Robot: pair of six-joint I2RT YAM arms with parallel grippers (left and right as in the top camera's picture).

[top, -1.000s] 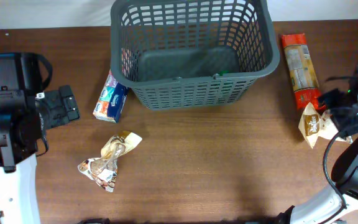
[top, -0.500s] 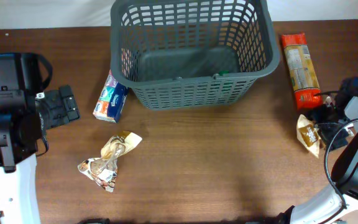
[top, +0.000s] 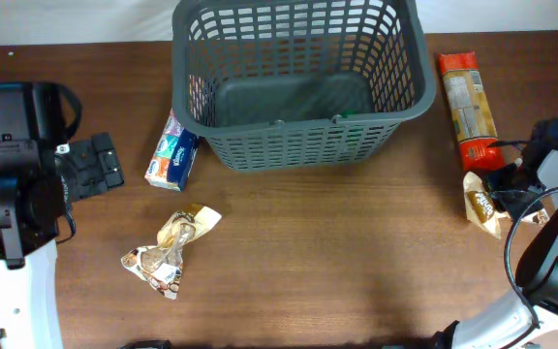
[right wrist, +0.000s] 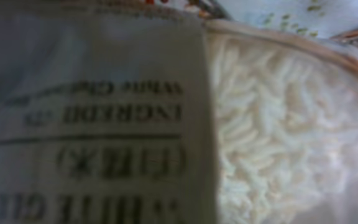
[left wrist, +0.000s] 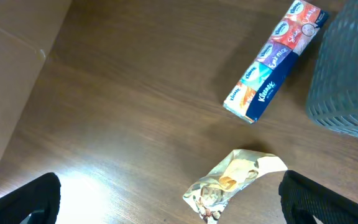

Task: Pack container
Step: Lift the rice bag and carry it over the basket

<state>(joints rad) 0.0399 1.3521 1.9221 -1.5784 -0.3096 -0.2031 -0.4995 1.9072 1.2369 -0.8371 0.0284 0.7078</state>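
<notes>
I will lift the rice packet outward and to the left in the overhead view with my right gripper. I will then lower it and let it go onto the basket's bare bottom.
The container, a dark grey slotted basket, stands at the table's far middle; its corner shows in the left wrist view. My right gripper is at the right edge, shut on a small gold-and-white packet. A grey ingredients label and white grains fill the right wrist view and hide my fingers. A long orange rice packet lies just beyond. My left gripper is open and empty. It hovers left of a crumpled gold packet.
A blue and orange Kleenex tissue pack lies against the basket's left front corner. The left arm's black wrist and gripper fill the left edge. Bare brown table spreads in front of the basket.
My right gripper moved down and left onto the small gold packet and closed from wide open to shut. The packet shifted slightly. The left arm has not moved.
</notes>
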